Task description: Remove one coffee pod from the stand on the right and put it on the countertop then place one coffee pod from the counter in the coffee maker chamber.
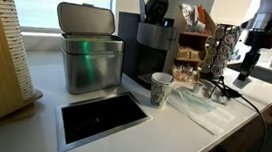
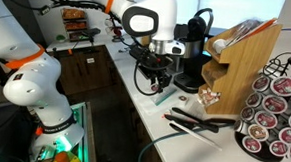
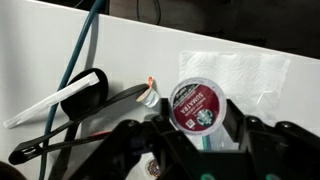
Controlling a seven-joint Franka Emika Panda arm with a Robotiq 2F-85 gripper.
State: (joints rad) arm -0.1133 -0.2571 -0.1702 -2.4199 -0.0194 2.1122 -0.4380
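Note:
My gripper moves down to the bare countertop beside the paper napkin next, toward the counter's edge, and releases the coffee pod (image 3: 196, 103) there.
My gripper (image 3: 197, 118) is shut on a coffee pod (image 3: 196, 103) with a dark red label, held between the two fingers above the white countertop (image 3: 120, 50) and a paper napkin (image 3: 250, 70). In an exterior view the gripper (image 2: 158, 78) hangs low over the counter, in front of the black coffee maker (image 2: 195, 44). The wire pod stand (image 2: 274, 113) with several pods is at the right edge. In an exterior view the gripper (image 1: 248, 59) is far right, beyond the coffee maker (image 1: 144, 47). Another pod (image 3: 153, 168) lies on the counter under the gripper.
Black tongs (image 3: 80, 100), a black spoon (image 3: 40, 110), a cable (image 3: 80, 55) and a small creamer cup (image 3: 150, 95) lie on the counter. A wooden box (image 2: 242, 56), loose pods (image 2: 207, 96), a metal bin (image 1: 88, 51), a paper cup (image 1: 161, 88) and a black tray (image 1: 102, 116) stand nearby.

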